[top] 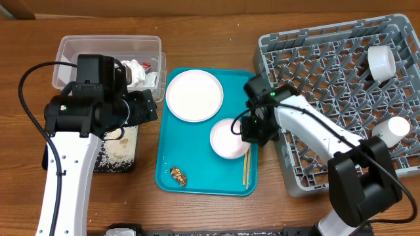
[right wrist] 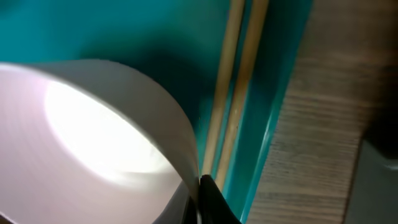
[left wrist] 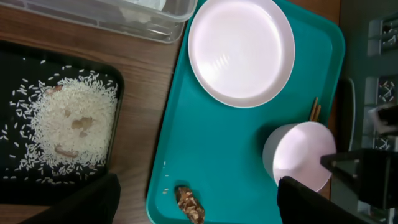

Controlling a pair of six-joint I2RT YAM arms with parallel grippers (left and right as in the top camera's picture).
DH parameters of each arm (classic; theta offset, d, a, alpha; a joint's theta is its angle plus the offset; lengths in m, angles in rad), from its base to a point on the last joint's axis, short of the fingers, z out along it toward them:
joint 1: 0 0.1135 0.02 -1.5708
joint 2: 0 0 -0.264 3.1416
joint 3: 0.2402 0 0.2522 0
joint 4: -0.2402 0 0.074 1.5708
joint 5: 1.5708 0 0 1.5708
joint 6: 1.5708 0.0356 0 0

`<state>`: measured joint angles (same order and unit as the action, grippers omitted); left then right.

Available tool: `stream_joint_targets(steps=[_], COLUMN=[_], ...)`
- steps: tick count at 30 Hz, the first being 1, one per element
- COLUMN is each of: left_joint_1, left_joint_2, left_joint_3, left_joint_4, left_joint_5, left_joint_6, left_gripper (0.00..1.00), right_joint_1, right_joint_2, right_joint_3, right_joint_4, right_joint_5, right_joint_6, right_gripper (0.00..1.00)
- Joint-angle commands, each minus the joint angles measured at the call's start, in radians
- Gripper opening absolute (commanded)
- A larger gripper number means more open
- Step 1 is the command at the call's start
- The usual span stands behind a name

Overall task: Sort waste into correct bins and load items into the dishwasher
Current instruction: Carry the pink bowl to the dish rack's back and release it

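I will next lift my right gripper outward over the rack and lower the bowl to the empty pegs beside the rack's far vessel, since those pegs are outward of it.
A small pink bowl is held up just above the teal tray, and my right gripper is shut on its right rim; the right wrist view shows the fingers pinching the bowl wall. Two wooden chopsticks lie just right of the bowl. The large plate rests at the tray's far end. A brown food lump lies at the tray's near left. My left gripper hangs open, holding nothing.
The clear tub at the back left holds white tissue and a red wrapper. The black tray holds rice crumbs. The grey dish rack on the right carries two white vessels.
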<state>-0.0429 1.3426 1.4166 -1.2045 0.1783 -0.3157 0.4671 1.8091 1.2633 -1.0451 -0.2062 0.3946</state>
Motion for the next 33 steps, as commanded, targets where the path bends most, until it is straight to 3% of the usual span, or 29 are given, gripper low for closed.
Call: stream_joint_targets(steps=[1, 6, 17, 33], left_joint_1=[0.005, 0.005, 0.005, 0.005], left_joint_2=[-0.002, -0.002, -0.002, -0.002], left_joint_3=[0.017, 0.017, 0.017, 0.017], left_joint_4=[0.0, 0.0, 0.001, 0.001], left_joint_5=[-0.005, -0.005, -0.006, -0.002], left_joint_6=[-0.003, -0.003, -0.003, -0.003], left_gripper=[0.83, 0.86, 0.89, 0.9], right_joint_1=[0.003, 0.002, -0.121, -0.452], right_joint_2=[-0.1, -0.232, -0.286, -0.095], right_joint_3=[0.156, 0.302, 0.309, 0.309], right_joint_4=[-0.046, -0.063, 0.087, 0.323], right_joint_5=[0.116, 0.435, 1.118, 1.34], right_joint_6=[-0.005, -0.005, -0.005, -0.005], right_gripper=[0.04, 0.04, 0.04, 0.04])
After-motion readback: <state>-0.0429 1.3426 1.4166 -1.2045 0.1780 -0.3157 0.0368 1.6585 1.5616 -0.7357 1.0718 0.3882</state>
